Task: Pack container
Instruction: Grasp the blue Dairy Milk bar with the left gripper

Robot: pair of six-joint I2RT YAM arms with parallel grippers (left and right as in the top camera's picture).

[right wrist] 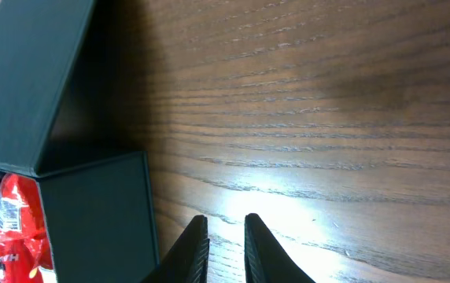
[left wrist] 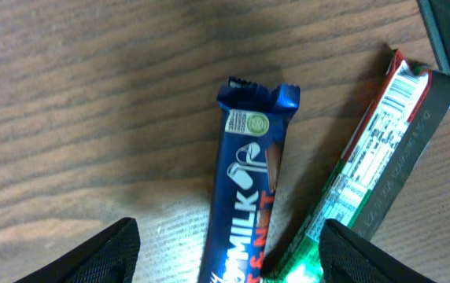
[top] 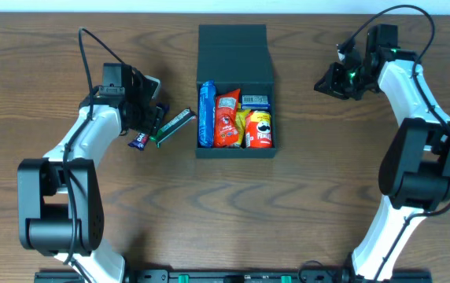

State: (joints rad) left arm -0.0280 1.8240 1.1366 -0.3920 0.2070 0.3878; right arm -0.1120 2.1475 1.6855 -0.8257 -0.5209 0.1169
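I will next lower my left gripper onto the lettered middle of the blue milk-chocolate bar [left wrist: 245,189], as its open fingers are already on either side of the bar.
The dark teal container [top: 237,152] stands at the table's middle with its flap lid [top: 234,51] folded back. It holds a blue roll pack [top: 207,114], a red pack [top: 227,118], a yellow and red pack [top: 260,130] and a small blue pack [top: 255,101]. My left gripper [top: 150,122] is open, left of the container. Its fingers [left wrist: 229,236] straddle a blue milk-chocolate bar [left wrist: 245,189] lying on the table. My right gripper [top: 327,81] is to the right of the lid. Its fingers [right wrist: 225,224] are nearly together and empty, beside the container's wall [right wrist: 91,212].
The blue bar [top: 139,141] and the green bar [top: 174,126] lie side by side between my left arm and the container. The lid [right wrist: 28,79] rises at the left of the right wrist view. Bare wood lies right of the container.
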